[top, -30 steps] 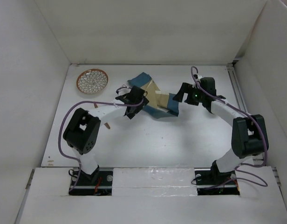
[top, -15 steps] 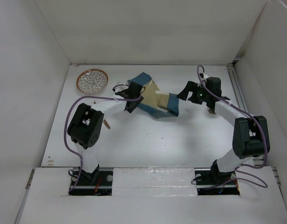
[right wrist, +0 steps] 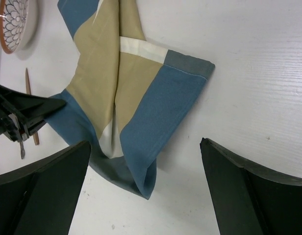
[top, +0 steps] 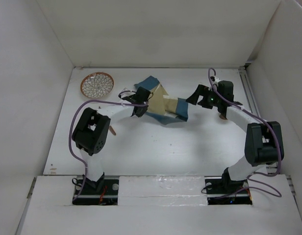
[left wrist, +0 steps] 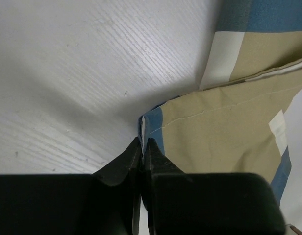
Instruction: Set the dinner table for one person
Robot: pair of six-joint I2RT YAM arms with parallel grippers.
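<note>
My right gripper lowers and shifts to the left in the top view onto the folded blue corner of the placemat next. Its open fingers still stand above the placemat.
A crumpled blue-and-tan checked placemat (top: 165, 104) lies at the back middle of the white dinner table (top: 156, 147). My left gripper (top: 140, 108) is at the cloth's left edge. In the left wrist view its jaws (left wrist: 142, 142) are shut on the blue hem of the placemat (left wrist: 224, 132). My right gripper (top: 192, 96) hovers open at the cloth's right end. In the right wrist view, the folded blue corner of the placemat (right wrist: 141, 98) lies between its wide-apart fingers (right wrist: 145, 143), untouched.
A round patterned plate (top: 97, 84) with a brown rim sits at the back left, also seen in the right wrist view (right wrist: 13, 22). A thin wooden stick (top: 112, 129) lies beside the left arm. White panels wall the table on three sides.
My left gripper moved up to the placemat's left edge and closed from wide open onto its hem. The right gripper drew back slightly to the right and stayed open.
</note>
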